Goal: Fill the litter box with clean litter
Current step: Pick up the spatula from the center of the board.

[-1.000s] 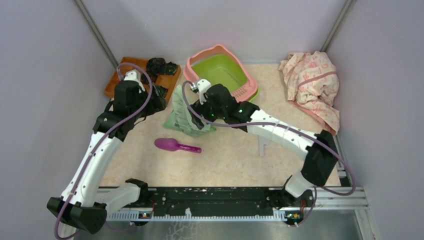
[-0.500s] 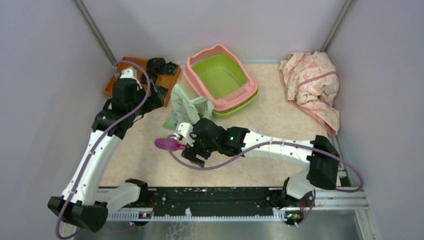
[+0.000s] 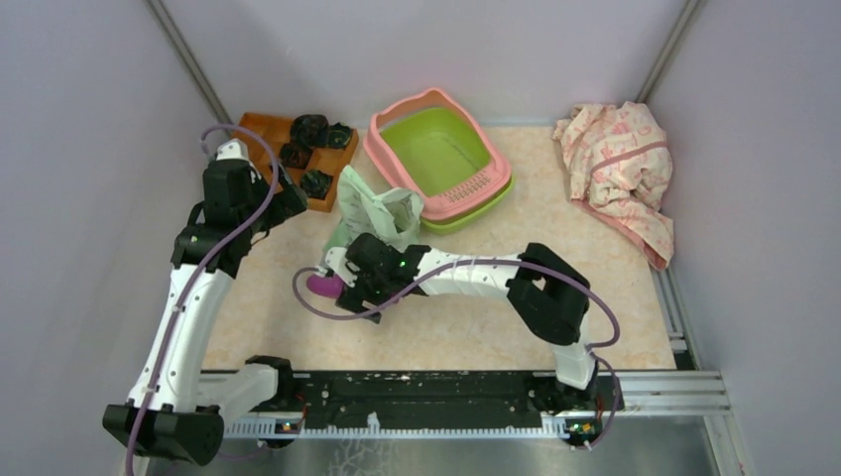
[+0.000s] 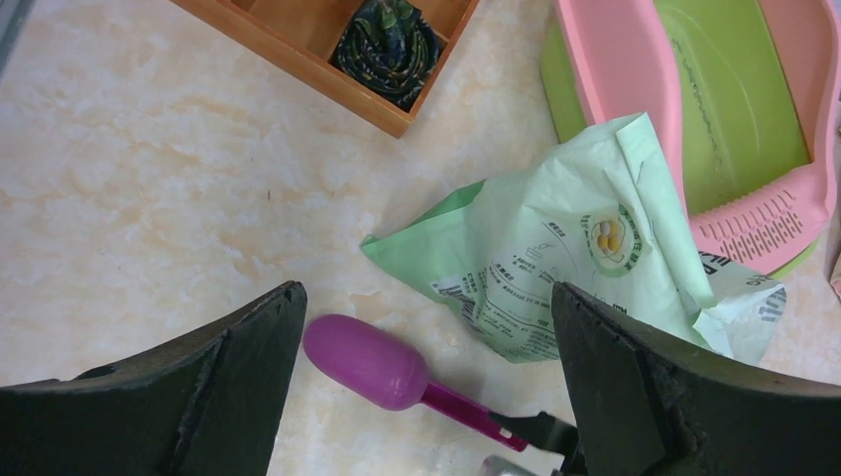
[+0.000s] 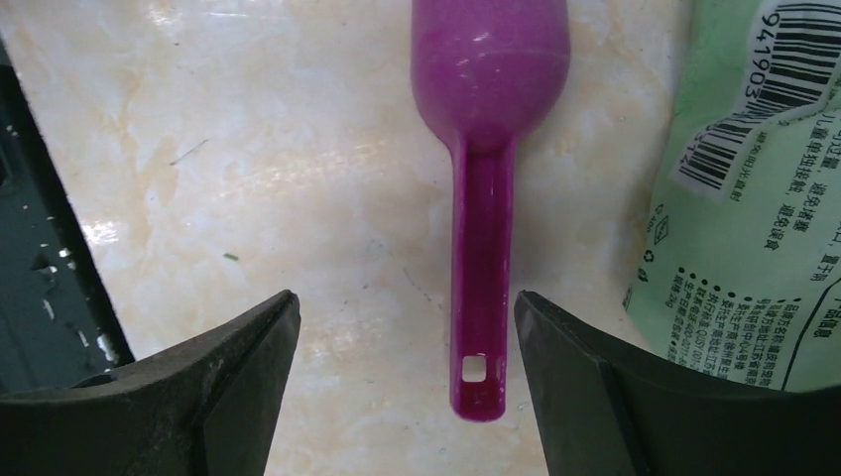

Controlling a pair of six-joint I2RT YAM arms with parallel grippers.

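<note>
My right gripper should move down next, shift right in the wrist view and close on the scoop's mid-handle (image 5: 482, 266), because it is below the fingers, off-centre to that side.
The litter box (image 3: 436, 149) is a lime green basin with a pink rim at the back centre, also seen in the left wrist view (image 4: 734, 109). No litter shows in any view. A pale green litter bag (image 3: 375, 213) lies in front of it. A purple scoop (image 5: 486, 198) lies on the table by the bag. My right gripper (image 5: 405, 302) hovers open over the scoop, with the handle's end between its fingers, nearer the right one and untouched. My left gripper (image 4: 426, 290) hangs open above the table, left of the bag (image 4: 565, 258), holding nothing.
An orange-brown wooden tray (image 3: 260, 134) with dark bundles sits at the back left. A pink patterned cloth (image 3: 620, 169) is heaped at the back right. Purple walls close in both sides, and a metal rail (image 3: 436, 397) runs along the near edge.
My right arm swung from the bag by the litter box forward and left to the scoop. My left gripper opened wider and drew back left from the bag.
</note>
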